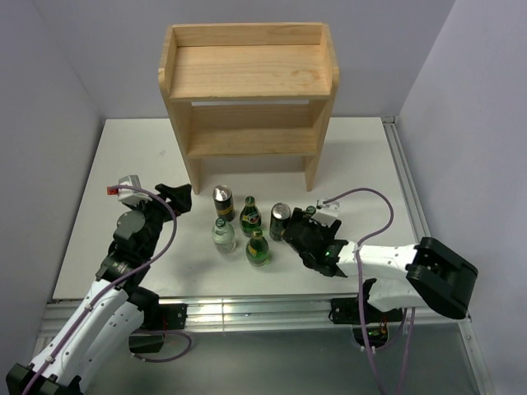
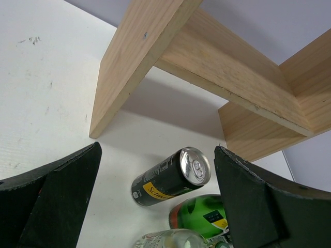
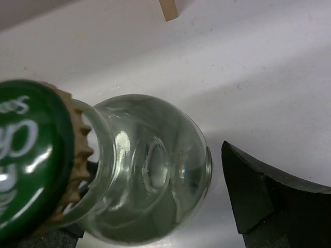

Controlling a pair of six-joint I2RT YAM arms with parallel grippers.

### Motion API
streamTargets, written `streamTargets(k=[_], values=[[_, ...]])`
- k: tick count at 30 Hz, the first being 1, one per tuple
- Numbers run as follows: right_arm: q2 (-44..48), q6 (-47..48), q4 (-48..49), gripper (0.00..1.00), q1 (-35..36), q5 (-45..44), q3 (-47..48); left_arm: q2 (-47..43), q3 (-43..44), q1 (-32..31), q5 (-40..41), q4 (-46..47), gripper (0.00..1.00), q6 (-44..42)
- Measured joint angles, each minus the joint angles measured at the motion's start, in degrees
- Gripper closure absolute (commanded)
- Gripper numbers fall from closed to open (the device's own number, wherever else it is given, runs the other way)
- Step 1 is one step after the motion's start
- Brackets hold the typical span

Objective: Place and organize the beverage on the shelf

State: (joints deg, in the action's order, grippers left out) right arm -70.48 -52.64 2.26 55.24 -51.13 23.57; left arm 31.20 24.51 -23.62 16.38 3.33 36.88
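Observation:
My right gripper's fingers already stand open on both sides of the green-capped bottle's clear body [image 3: 155,170]. My right gripper should move down over it and then close.
The light wood shelf [image 1: 247,74] stands at the back of the table; both its boards are bare. Five drinks stand in front of it: two dark cans [image 1: 223,202] [image 1: 281,220], two dark green bottles [image 1: 250,216] [image 1: 258,248] and a clear bottle [image 1: 223,235]. My right gripper [image 1: 305,224] is open around a second clear bottle with a green cap [image 3: 150,170], with a gap at the right finger [image 3: 269,196]. My left gripper [image 1: 179,196] is open and empty left of the group. In the left wrist view it [image 2: 158,151] faces a can [image 2: 170,178].
The white table [image 1: 123,156] stretches left and right of the shelf. The shelf's side panel and lower board [image 2: 207,57] rise just behind the can in the left wrist view. A shelf foot [image 3: 168,9] shows beyond the clear bottle. Grey walls enclose the table.

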Motion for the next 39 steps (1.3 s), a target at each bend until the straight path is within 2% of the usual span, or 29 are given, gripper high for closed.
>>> streamTargets(k=[8,11,14,17,18,19,25,33,39], values=[[-9.92,-0.09,6.40,0.01,0.63,-3.82,0.00,-0.39,-0.79,-0.04,0.00,0.42,0.02,-0.22],[-11.87,-0.50,8.04,0.05,0.76,-4.79,0.00,-0.63,-0.79,-0.09,0.00,0.39,0.02,-0.24],[-12.70,-0.92,8.90,0.17,0.76,-5.79,-0.02,-0.74,-0.79,-0.09,0.02,0.39,0.02,-0.24],[-12.70,-1.33,9.29,0.34,0.87,-7.06,-0.09,-0.68,-0.79,-0.09,0.00,0.42,0.02,-0.24],[-12.70,-1.70,9.29,0.66,0.87,-7.52,-0.15,-0.61,-0.81,-0.09,0.00,0.42,0.02,-0.24],[-12.70,-2.03,9.14,0.76,0.87,-7.78,-0.17,-0.57,-0.81,-0.09,0.00,0.44,0.02,-0.24],[-12.50,-5.38,6.12,1.00,0.87,-9.73,-0.02,-0.22,-0.81,-0.09,0.00,0.55,0.02,-0.24],[-3.91,-4.15,-3.17,1.00,1.81,-7.74,0.96,0.20,-0.81,-0.09,0.00,0.70,0.02,-0.26],[5.68,0.59,-10.97,1.00,2.80,-7.50,7.85,0.61,-0.81,-0.09,0.02,0.76,0.02,-0.26]])
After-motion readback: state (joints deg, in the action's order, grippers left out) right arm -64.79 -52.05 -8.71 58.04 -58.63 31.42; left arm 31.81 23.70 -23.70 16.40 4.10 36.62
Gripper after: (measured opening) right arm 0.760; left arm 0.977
